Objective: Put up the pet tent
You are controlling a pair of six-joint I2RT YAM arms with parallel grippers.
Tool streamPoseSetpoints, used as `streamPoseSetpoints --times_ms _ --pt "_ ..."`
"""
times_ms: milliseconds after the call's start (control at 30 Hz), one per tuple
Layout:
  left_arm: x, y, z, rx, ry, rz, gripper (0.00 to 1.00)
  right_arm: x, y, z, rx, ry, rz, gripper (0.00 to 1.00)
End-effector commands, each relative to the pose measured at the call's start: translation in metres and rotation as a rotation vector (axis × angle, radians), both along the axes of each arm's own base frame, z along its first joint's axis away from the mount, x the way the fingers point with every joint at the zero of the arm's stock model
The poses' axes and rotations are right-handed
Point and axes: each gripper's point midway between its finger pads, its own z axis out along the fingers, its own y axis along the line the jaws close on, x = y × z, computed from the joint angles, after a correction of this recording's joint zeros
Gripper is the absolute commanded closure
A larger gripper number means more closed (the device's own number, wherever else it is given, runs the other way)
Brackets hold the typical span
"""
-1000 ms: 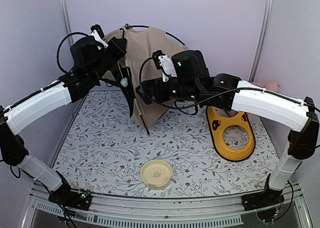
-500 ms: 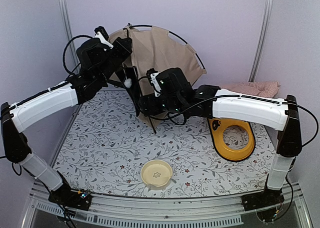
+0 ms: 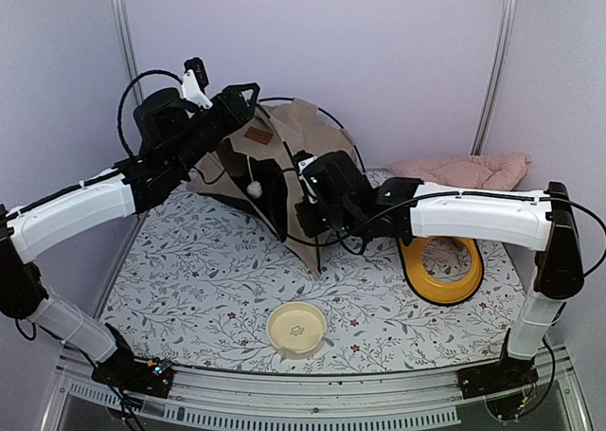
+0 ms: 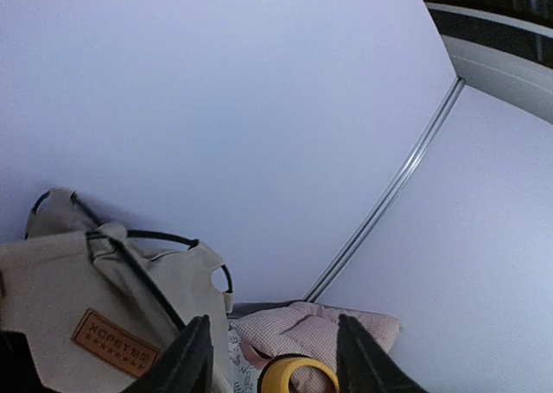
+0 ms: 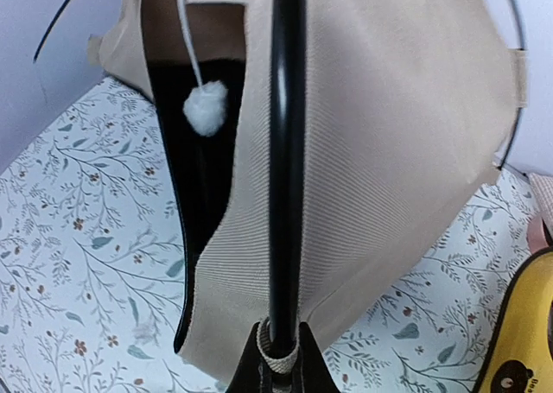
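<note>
I should swing my right gripper to the right in the top view next, toward the yellow feeder tray (image 5: 523, 324), and let go of the pole (image 5: 285, 151) there, since the tent's doorway faces aside.
The tan pet tent (image 3: 284, 156) stands at the back of the flowered mat, its dark doorway facing left-front and its white pompom (image 3: 254, 190) hanging on a string. My right gripper (image 3: 305, 224) is at the tent's front corner. In the right wrist view that gripper (image 5: 281, 345) is shut on a black pole (image 5: 285, 151) where it passes through a beige loop. The left gripper (image 3: 244, 95) hovers just above the tent's top, near the brown label (image 4: 117, 343). Its jaws (image 4: 273, 324) are open with nothing between them.
A cream bowl (image 3: 296, 328) sits near the front edge. The yellow feeder tray (image 3: 440, 265) lies at the right and the checked cushion (image 3: 464, 170) at the back right. The walls and metal posts (image 3: 121, 33) close in behind the tent.
The tent has swung down from an upright flat shape to standing on the mat. My left gripper opened and let go of its top. My right gripper closed on the pole.
</note>
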Motion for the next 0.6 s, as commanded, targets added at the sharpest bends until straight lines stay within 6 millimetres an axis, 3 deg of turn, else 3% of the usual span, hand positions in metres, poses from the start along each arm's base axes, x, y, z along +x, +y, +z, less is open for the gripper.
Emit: streamPoseSetpoints --times_ms 0,67,167,300,433,567 --pt "-0.044 0.001 0.03 0.136 -0.126 -0.142 0.43 0.006 -0.039 0.043 -0.002 -0.127 -0.05 1.0" --pt "-0.059 0.005 0.035 0.197 -0.15 -0.174 0.42 0.005 -0.05 0.045 -0.026 -0.149 -0.04 1.0" --pt "-0.074 0.027 0.036 0.293 -0.15 -0.132 0.43 0.003 -0.064 0.048 -0.056 -0.194 -0.022 1.0" --pt "-0.069 0.072 0.027 0.453 -0.097 -0.002 0.44 0.005 -0.076 0.043 -0.083 -0.221 0.052 1.0" --pt "-0.047 0.1 -0.011 0.614 0.023 -0.011 0.46 0.01 -0.083 0.053 -0.076 -0.259 0.105 1.0" --pt "-0.033 0.091 -0.063 0.709 0.125 -0.17 0.42 0.016 -0.091 0.064 -0.084 -0.304 0.156 1.0"
